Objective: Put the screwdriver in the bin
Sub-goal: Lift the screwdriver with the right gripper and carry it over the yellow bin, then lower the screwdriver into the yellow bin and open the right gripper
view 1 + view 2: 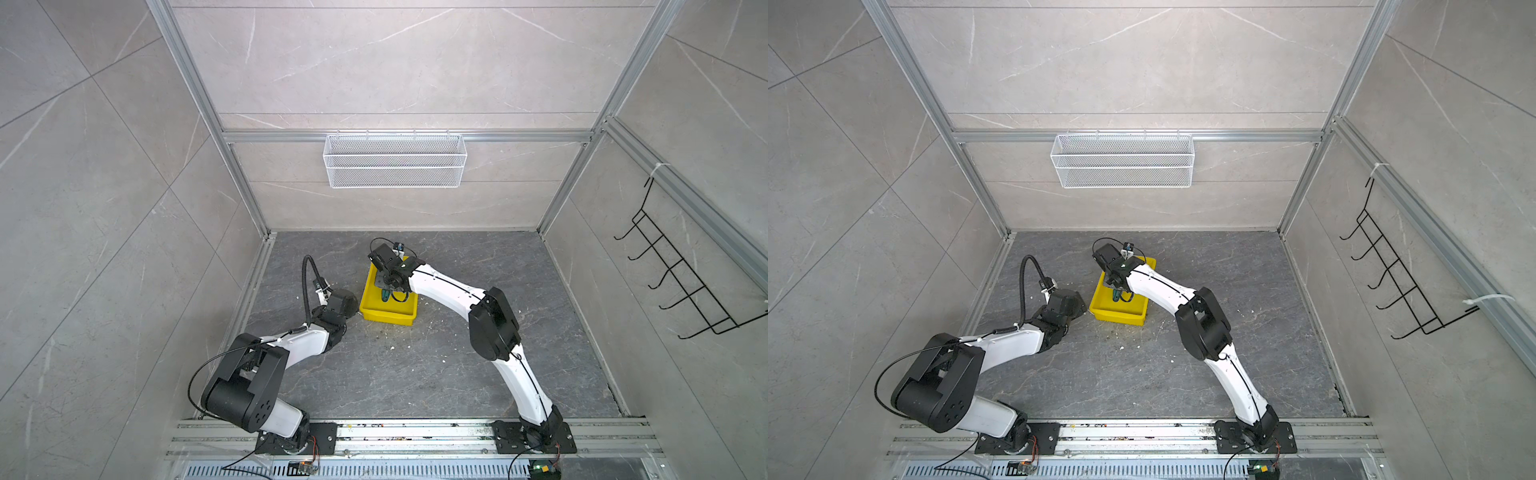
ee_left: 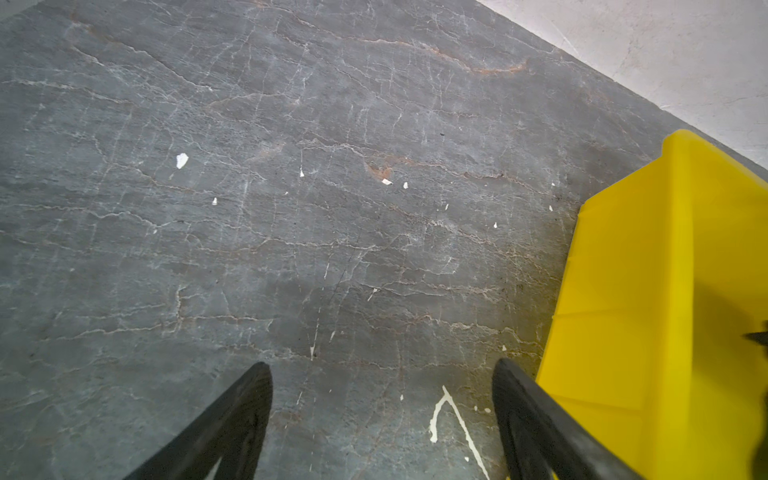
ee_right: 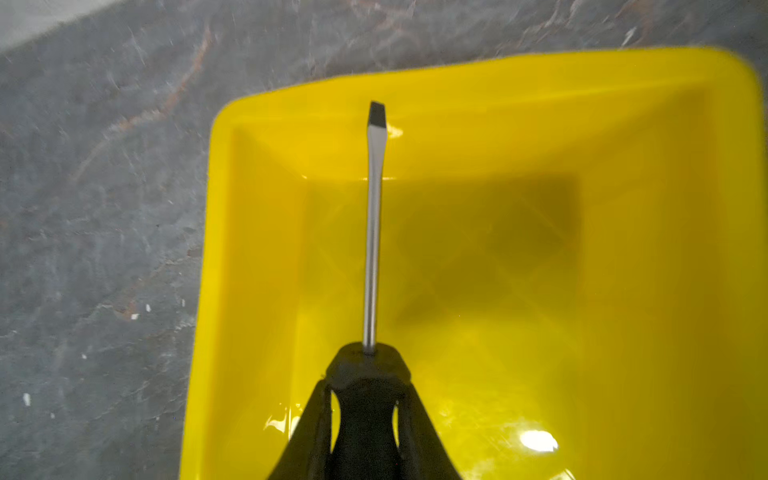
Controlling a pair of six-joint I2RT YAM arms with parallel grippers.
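Observation:
The screwdriver is still hanging high above the bin's yellow bottom. Next, my right gripper will move a little further down and let go of the screwdriver's handle while it is still above the bin's (image 1: 388, 318) yellow bottom.
The yellow bin (image 1: 388, 318) (image 1: 1121, 319) stands on the dark stone floor, a little left of centre. My right gripper (image 3: 365, 386) hangs over the bin's inside and is shut on the screwdriver's black handle end (image 3: 365, 370). The thin metal shaft (image 3: 372, 232) points past the fingers toward the bin's end wall (image 3: 457, 79), its flat tip over the rim. A bit of green handle (image 1: 384, 296) (image 1: 1115, 296) shows under the wrist in both top views. My left gripper (image 2: 382, 368) is open and empty over bare floor, just beside the bin's outer wall (image 2: 665, 291).
A white wire mesh basket (image 1: 395, 160) hangs on the back wall rail. A black hook rack (image 1: 681, 274) is fixed to the right wall. White specks (image 2: 181, 160) dot the floor. Aluminium frame posts edge the floor.

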